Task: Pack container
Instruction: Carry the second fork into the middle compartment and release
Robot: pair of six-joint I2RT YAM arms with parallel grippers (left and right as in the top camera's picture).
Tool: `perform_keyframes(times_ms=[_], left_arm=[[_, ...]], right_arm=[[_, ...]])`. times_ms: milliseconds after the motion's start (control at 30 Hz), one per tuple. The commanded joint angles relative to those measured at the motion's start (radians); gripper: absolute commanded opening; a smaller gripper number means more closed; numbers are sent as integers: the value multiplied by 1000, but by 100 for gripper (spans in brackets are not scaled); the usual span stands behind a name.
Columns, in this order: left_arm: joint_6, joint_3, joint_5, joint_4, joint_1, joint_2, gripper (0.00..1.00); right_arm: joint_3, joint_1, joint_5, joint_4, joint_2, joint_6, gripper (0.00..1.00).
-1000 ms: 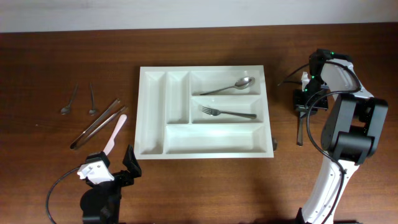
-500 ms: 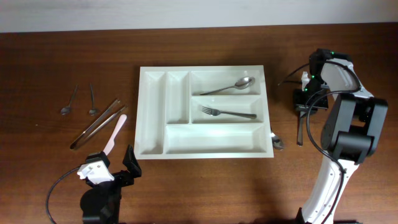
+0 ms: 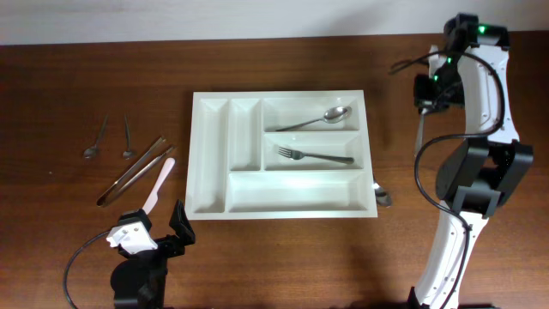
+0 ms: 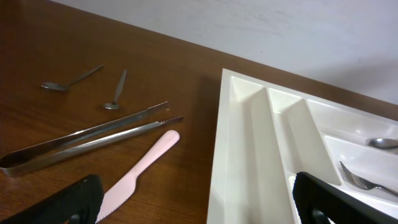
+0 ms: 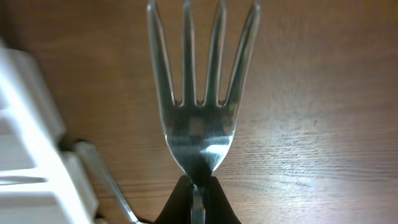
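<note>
The robot will next move its right gripper to the left in the overhead view, then down into the fork's section (image 3: 313, 147), and let go of the second fork, because a fork is already there.
The white cutlery tray (image 3: 196, 154) lies mid-table. It holds a spoon (image 3: 318, 119) in the far right compartment and a fork (image 3: 314, 156) in the one below. My right gripper (image 3: 426, 96) is raised at the far right, beyond the tray's corner. It is shut on a second fork (image 5: 202, 106) by the handle, tines pointing away in the right wrist view. My left gripper (image 3: 161, 237) is open and empty near the front edge, left of the tray. In the left wrist view the tray (image 4: 239, 143) lies between its fingers (image 4: 199, 214).
Left of the tray lie a pink knife (image 3: 159, 184), metal tongs (image 3: 133, 170) and two small spoons (image 3: 93, 142) (image 3: 127, 141). They also show in the left wrist view: knife (image 4: 142, 169), tongs (image 4: 87, 134). A loose spoon (image 3: 382, 196) lies by the tray's front right corner.
My right gripper has risen and moved toward the far edge, lifting the fork off the table. The left arm has not moved.
</note>
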Motion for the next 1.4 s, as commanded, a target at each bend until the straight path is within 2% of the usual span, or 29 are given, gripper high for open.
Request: perform_keyframes(times_ms=[0, 200, 433, 700, 867, 1067, 1233, 1367], left_arm=[[15, -3, 11, -1, 3, -6, 99], [15, -3, 11, -1, 3, -6, 99], [15, -3, 11, -1, 3, -6, 99], [15, -3, 11, -1, 3, -6, 99], [15, -3, 11, -1, 3, -6, 99], [15, -3, 11, -1, 3, -6, 99], [15, -3, 11, -1, 3, -6, 99], [15, -3, 11, -1, 3, -6, 99]], right_arm=[[124, 44, -98, -52, -13, -40, 4], [229, 156, -175, -146, -13, -144, 4], [229, 303, -177, -171, -13, -296, 4], [195, 370, -204, -171, -7, -540, 4], [91, 370, -334, -166, -7, -795, 4], [-149, 384, -436, -68, -7, -1047, 4], [-288, 430, -446, -7, -7, -1186, 4], [-316, 462, -445, 21, -7, -1237, 4]])
